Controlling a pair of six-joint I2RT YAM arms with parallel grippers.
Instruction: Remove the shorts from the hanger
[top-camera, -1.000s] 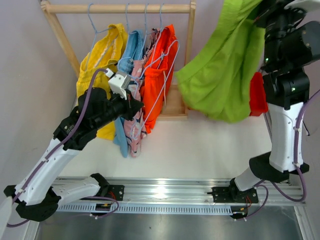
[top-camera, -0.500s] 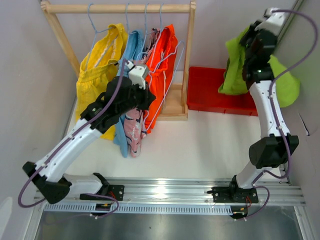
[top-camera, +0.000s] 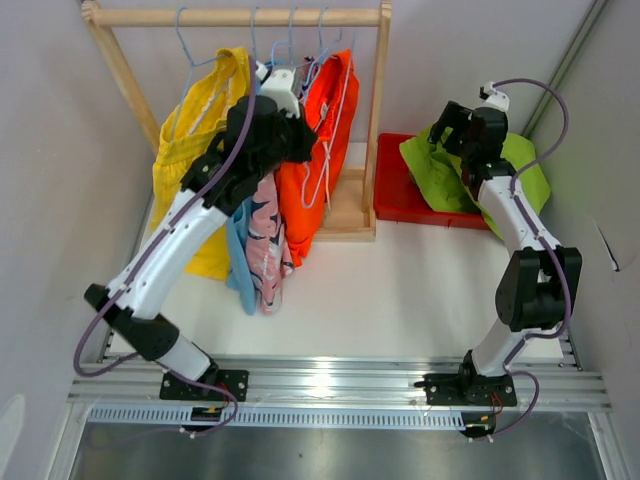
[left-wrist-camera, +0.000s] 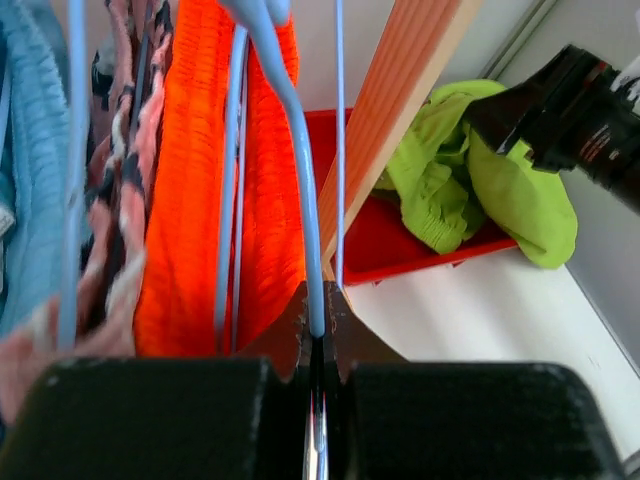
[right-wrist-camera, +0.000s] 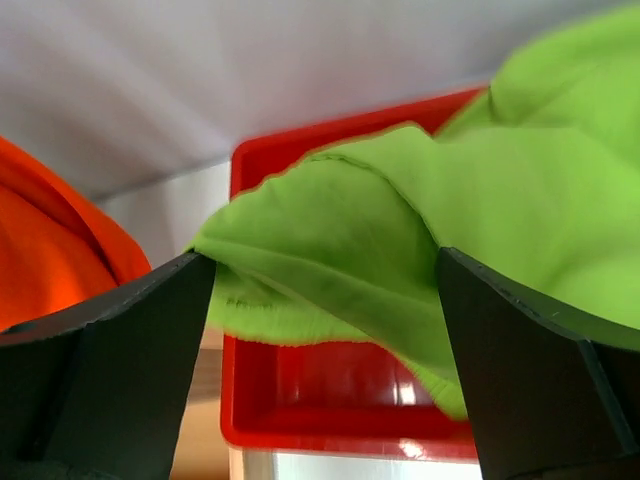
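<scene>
The bare hanger goes outward past the orange shorts (top-camera: 325, 150) to the post by the red bin next, carried by my left gripper, which then opens.
Yellow shorts (top-camera: 195, 130), light blue shorts (top-camera: 238, 240), pink patterned shorts (top-camera: 265, 245) and orange shorts (top-camera: 325, 150) hang on light blue hangers from the wooden rack (top-camera: 235, 16). My left gripper (top-camera: 308, 120) is high up beside the orange shorts (left-wrist-camera: 190, 200), shut on a light blue hanger wire (left-wrist-camera: 300, 150). The lime green shorts (top-camera: 450, 175) lie over the red bin (top-camera: 395, 195) at the right. Just above them my right gripper (top-camera: 447, 125) stands open, jaws wide on either side of the green fabric (right-wrist-camera: 400, 230), not pinching it.
The rack's right wooden post (left-wrist-camera: 410, 100) stands between the orange shorts and the red bin (left-wrist-camera: 400, 250). The right arm (left-wrist-camera: 590, 120) leans over the bin. A grey wall is close behind the bin, and a metal rail (top-camera: 330, 385) runs along the near edge.
My right arm came down over the red bin and its jaws opened, letting go of the lime green shorts. My left arm rose toward the rack's top bar, still shut on the hanger.
</scene>
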